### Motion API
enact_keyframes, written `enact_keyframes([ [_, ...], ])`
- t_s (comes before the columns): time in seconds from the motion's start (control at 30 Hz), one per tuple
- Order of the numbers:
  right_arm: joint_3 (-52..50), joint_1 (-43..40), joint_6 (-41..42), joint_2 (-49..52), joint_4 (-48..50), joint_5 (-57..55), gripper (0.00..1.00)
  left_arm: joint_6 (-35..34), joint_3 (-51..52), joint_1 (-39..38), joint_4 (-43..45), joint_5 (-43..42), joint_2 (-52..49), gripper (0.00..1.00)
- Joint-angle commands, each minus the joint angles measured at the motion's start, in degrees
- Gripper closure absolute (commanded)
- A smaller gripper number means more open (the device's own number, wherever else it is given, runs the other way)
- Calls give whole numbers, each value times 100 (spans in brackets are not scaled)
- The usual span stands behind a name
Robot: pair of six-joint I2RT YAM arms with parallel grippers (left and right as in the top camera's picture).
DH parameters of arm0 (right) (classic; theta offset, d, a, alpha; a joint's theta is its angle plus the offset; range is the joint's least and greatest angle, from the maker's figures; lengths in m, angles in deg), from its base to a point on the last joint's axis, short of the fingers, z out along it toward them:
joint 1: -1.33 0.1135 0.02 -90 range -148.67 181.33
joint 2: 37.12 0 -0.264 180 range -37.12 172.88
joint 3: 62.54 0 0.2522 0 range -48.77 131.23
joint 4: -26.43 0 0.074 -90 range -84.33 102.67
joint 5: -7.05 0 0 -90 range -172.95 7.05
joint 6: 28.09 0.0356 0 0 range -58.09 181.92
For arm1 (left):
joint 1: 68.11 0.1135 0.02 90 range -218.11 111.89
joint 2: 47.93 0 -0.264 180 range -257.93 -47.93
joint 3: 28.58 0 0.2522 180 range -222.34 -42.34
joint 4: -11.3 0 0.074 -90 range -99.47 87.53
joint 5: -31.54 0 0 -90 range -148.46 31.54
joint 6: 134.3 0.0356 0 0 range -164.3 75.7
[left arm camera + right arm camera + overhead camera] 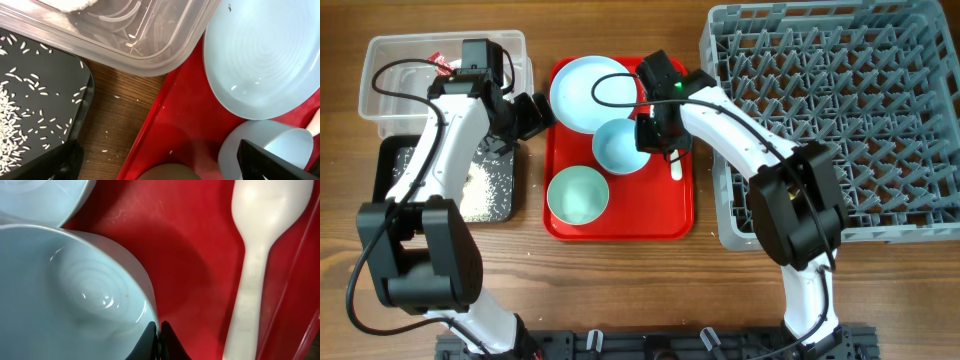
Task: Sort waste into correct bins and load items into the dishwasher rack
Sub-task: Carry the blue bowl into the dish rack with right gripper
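Next, my right gripper will lift the pale blue bowl off the red tray [620, 225] and carry it outward over the far left corner of the grey rack, where there is free space.
On the red tray [620, 225] lie a pale blue plate [582, 90], a blue bowl [616, 148], a mint bowl [577, 195] and a white spoon [677, 166]. My right gripper [656, 136] is shut on the blue bowl's right rim; in the right wrist view the black fingertips [150, 339] pinch the bowl [75, 295] wall, with the spoon [260, 255] beside it. My left gripper [530, 114] hangs open and holds nothing, between the clear tub [390, 60] and the plate. Its view shows the tub [150, 45], the plate [260, 55] and the black tray [45, 65].
The grey dishwasher rack [840, 120] fills the right side and holds a yellow dish at its front left. White rice [485, 190] is scattered on the black tray [392, 160]. A red-and-white wrapper [442, 64] lies in the clear tub. A few grains lie on the wood [115, 115] between the trays.
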Motion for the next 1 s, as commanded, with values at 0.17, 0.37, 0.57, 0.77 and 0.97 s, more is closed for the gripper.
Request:
enact_keyframes([
  [0.17,61,-142,-170,-612,-72,-61,96,42,-114,13,-243,81,247,0],
  [0.37,61,-1058,-426,-1958,-199,-170,96,39,-168,122,-385,466,1010,0],
  [0.57,61,-1814,-409,-2516,-199,-2203,96,39,-166,122,-350,1502,1307,0],
  [0.77,59,-2052,-306,-2142,789,-5226,96,37,-166,122,-350,1510,1294,0],
  [0.97,59,-1974,-2212,-1445,2459,-6155,96,37,-166,122,-350,1510,1294,0],
])
